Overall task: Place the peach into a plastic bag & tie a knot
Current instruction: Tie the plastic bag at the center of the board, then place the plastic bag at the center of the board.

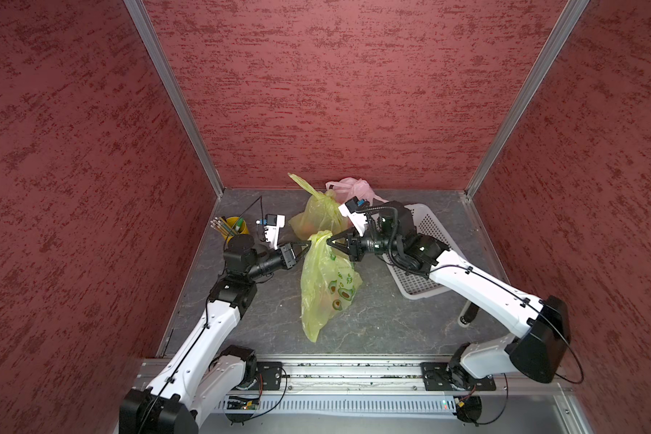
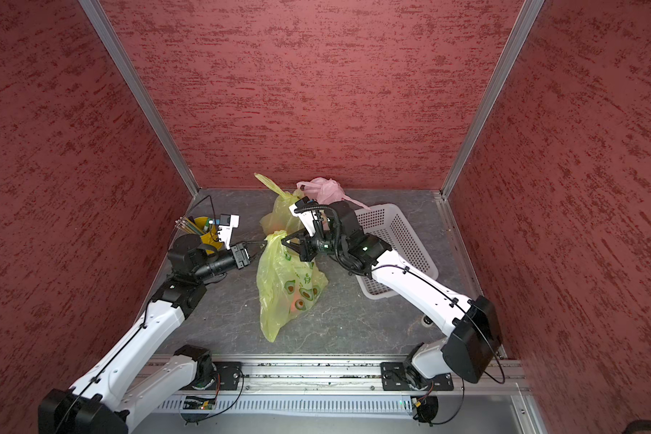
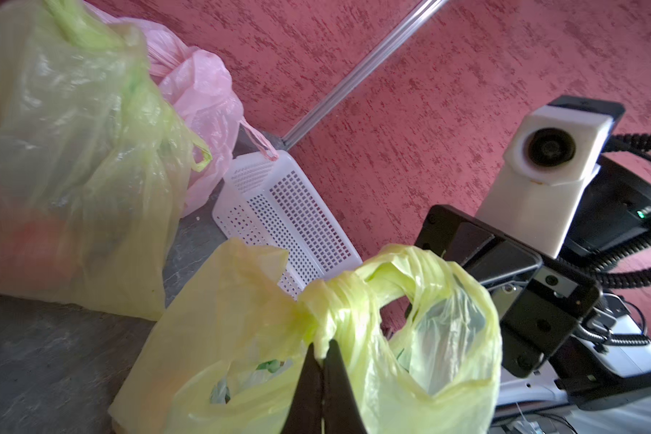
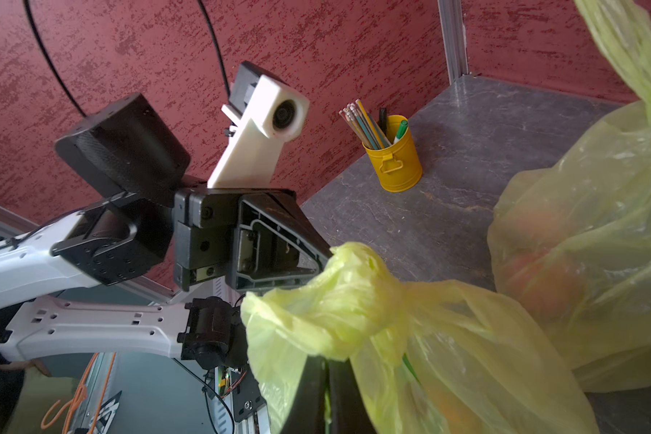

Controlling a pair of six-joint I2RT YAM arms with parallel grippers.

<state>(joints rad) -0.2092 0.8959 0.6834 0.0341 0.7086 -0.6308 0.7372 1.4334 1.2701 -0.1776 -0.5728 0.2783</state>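
Observation:
My left gripper holds the bag's handle while the knot still hangs loose, so next it will pull away from my right gripper toward the yellow pencil cup (image 1: 235,226) and release there.
A yellow-green plastic bag (image 1: 324,285) printed with avocados hangs in the middle, its bottom on the grey table. The peach (image 2: 298,303) shows as an orange glow through the film low in the bag. The bag's two handles are crossed into a loose knot (image 3: 327,300) at its top. My left gripper (image 1: 309,244) is shut on the handle strip on the left of the knot, seen close in the left wrist view (image 3: 322,344). My right gripper (image 1: 329,240) is shut on the handle strip on the right, with film pinched between its fingers (image 4: 326,360).
A second yellow bag (image 1: 318,214), tied and holding fruit, stands behind, with a pink bag (image 1: 350,189) beside it. A white perforated basket (image 1: 425,233) lies under the right arm. A yellow pencil cup (image 1: 237,227) stands at the far left. Red walls enclose three sides.

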